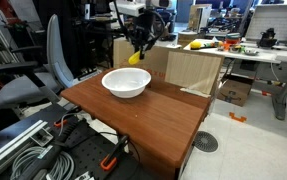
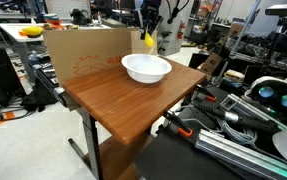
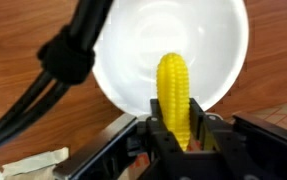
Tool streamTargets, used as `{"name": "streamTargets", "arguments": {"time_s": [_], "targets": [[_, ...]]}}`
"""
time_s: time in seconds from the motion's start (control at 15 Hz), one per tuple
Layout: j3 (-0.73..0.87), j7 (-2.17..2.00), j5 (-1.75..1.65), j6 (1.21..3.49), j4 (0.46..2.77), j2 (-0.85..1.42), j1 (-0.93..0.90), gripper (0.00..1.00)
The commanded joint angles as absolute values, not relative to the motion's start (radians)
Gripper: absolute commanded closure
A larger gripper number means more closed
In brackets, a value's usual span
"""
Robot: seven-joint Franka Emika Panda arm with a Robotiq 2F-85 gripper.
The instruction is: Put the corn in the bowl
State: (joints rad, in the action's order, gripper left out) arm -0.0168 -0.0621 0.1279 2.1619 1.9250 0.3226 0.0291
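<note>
The corn is still high above the empty inside of the white bowl, so my gripper needs to move over the bowl next and go down inside the bowl's rim to let go of it.
My gripper is shut on the yellow corn, holding it by one end. In the wrist view the cob points over the inside of the white bowl, which lies below on the wooden table. In both exterior views the gripper hangs in the air with the corn above the far side of the bowl. The bowl is empty.
The bowl sits near the back of a brown wooden table. A cardboard box stands behind the table. Black cables cross the wrist view. Chairs, cables and other equipment surround the table.
</note>
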Motion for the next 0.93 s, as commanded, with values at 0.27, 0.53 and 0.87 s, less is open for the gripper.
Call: {"name": "streamTargets", "arguments": {"time_s": [0.27,0.53,0.87], "targets": [[-0.045,-0.206,0.106,2.282,2.091,0.298,-0.090,0.93],[-0.018,-0.305,0.098,2.311,2.062,0.370,-0.092,0.93],[0.034,-0.372,0.091,2.317,2.038,0.424,-0.083,0.93]]}}
